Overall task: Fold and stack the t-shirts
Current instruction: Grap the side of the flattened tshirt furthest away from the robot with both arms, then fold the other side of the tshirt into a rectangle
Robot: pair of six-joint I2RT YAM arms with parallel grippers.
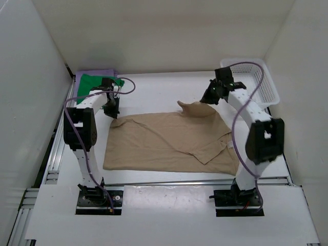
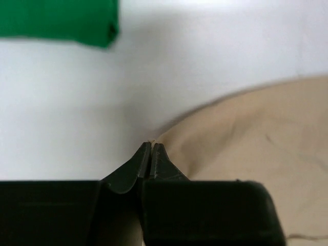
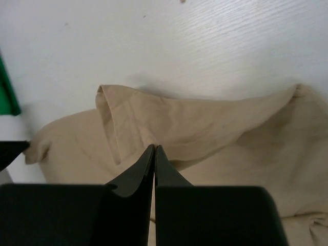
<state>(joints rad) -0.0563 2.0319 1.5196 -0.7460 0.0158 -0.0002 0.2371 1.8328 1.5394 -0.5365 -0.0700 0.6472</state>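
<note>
I need to pull the pinched corner back with my left gripper next, over the already folded side of the tan shirt, and let it go, because that side lies back from my left gripper.
The tan t-shirt lies spread out in the middle of the table. Its far left corner sits at my left gripper, whose jaws are shut on a sliver of the tan edge. At the far right, my right gripper is shut on a raised fold of the same shirt, and the cloth peaks up there with a sleeve hem standing. The green t-shirt lies folded on the lavender t-shirt at the back left corner.
A white mesh basket stands at the back right, just behind the right arm. White walls close in the table on three sides. The folded green shirt's edge lies a little beyond the left gripper.
</note>
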